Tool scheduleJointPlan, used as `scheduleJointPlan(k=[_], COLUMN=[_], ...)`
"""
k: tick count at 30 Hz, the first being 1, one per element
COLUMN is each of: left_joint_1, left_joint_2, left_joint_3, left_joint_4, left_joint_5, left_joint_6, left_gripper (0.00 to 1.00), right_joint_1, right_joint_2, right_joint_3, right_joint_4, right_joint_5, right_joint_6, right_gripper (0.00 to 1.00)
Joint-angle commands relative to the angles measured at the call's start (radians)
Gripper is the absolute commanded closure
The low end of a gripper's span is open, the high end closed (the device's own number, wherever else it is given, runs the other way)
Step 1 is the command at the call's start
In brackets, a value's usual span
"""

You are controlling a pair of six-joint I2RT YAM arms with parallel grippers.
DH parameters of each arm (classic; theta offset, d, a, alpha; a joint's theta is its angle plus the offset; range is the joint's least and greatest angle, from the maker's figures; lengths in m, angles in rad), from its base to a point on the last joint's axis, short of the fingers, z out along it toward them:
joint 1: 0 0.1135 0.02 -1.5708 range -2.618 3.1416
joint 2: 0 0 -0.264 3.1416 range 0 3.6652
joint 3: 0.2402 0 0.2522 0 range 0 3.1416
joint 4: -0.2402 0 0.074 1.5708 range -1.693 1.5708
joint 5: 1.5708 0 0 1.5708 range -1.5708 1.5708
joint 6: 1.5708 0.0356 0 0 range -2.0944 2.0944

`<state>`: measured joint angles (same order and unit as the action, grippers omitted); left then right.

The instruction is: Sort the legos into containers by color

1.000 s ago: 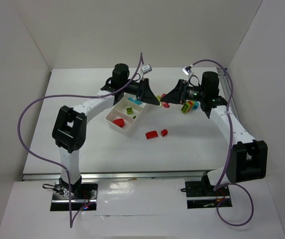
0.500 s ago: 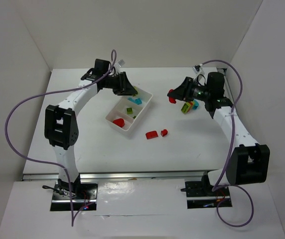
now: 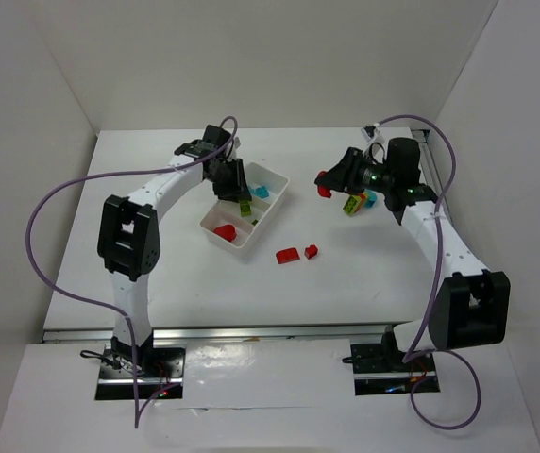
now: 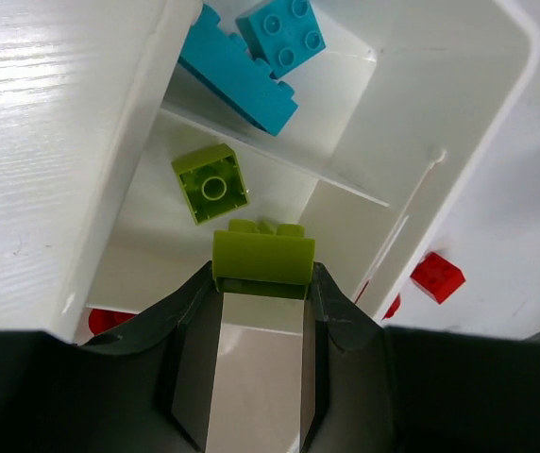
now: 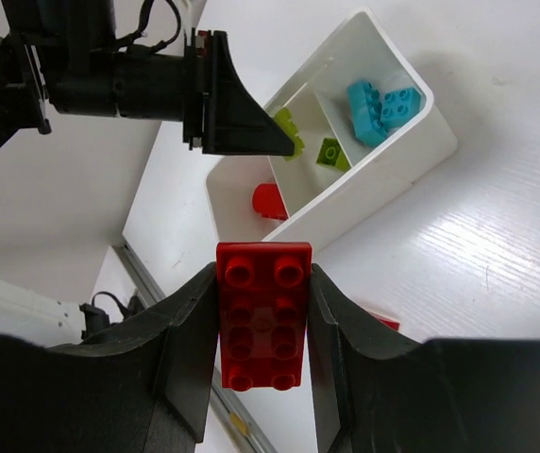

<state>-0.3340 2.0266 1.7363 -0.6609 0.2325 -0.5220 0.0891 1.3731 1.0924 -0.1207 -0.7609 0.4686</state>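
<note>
Next, my right gripper moves over the near section of the tray and down to release, since the red brick's section lies below it, to its left in the top view.
A white tray (image 3: 272, 212) with three compartments lies at the table's middle. My left gripper (image 3: 243, 201) is shut on a lime green brick (image 4: 262, 257) and holds it over the middle compartment, beside another lime brick (image 4: 210, 184). Cyan bricks (image 4: 251, 66) lie in the far compartment. A red brick (image 3: 223, 229) lies in the near one. My right gripper (image 3: 325, 183) is shut on a flat red brick (image 5: 262, 311) and holds it in the air to the right of the tray (image 5: 374, 193).
Two red bricks (image 3: 287, 255) (image 3: 312, 251) lie on the table in front of the tray's right side. A lime-topped multicolour stack (image 3: 354, 204) and a cyan brick (image 3: 371, 198) sit under the right arm. White walls close in three sides.
My left gripper has swung round the tray's far end to a spot over the middle compartment. My right gripper has sunk a little with the red brick and moved a little sideways.
</note>
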Motion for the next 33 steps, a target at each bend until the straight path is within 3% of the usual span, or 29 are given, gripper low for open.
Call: scheduleJointPlan(k=[1, 3, 4, 8, 11, 12, 20, 29, 32, 33], left_joint_1=[-0.019, -0.029, -0.030, -0.030, -0.030, -0.039, 0.013, 0.176, 0.213, 0.213], left_joint_2=[0.029, 0.029, 0.029, -0.005, -0.034, -0.043, -0.213, -0.410, -0.440, -0.440], left_joint_3=[0.068, 0.068, 0.068, 0.048, 0.057, 0.066, 0.235, 0.103, 0.066, 0.066], left_joint_4=[-0.049, -0.069, -0.069, -0.069, -0.083, -0.104, -0.284, -0.272, -0.238, -0.238], left_joint_5=[-0.079, -0.105, -0.105, -0.105, -0.105, -0.105, -0.263, -0.342, -0.306, -0.296], left_joint_6=[0.016, 0.016, 0.016, 0.025, 0.046, 0.060, 0.057, 0.036, 0.036, 0.036], left_gripper=[0.83, 0.71, 0.57, 0.33, 0.31, 0.24, 0.23, 0.21, 0.21, 0.21], right_joint_1=[0.027, 0.028, 0.037, 0.078, 0.142, 0.158, 0.354, 0.532, 0.577, 0.587], right_joint_2=[0.014, 0.023, 0.023, 0.043, 0.076, 0.076, 0.243, 0.471, 0.549, 0.578], right_joint_3=[0.034, 0.043, 0.043, 0.066, 0.106, 0.115, 0.247, 0.386, 0.438, 0.460], right_joint_4=[-0.002, -0.002, -0.002, -0.023, -0.048, -0.048, -0.048, -0.020, -0.043, -0.056], right_joint_5=[0.020, 0.020, 0.031, 0.051, 0.096, 0.106, 0.182, 0.227, 0.250, 0.265], right_joint_6=[-0.019, -0.019, -0.028, -0.048, -0.076, -0.076, -0.130, -0.168, -0.200, -0.200], right_gripper=[0.96, 0.96, 0.96, 0.96, 0.96, 0.96, 0.96, 0.95, 0.85, 0.75])
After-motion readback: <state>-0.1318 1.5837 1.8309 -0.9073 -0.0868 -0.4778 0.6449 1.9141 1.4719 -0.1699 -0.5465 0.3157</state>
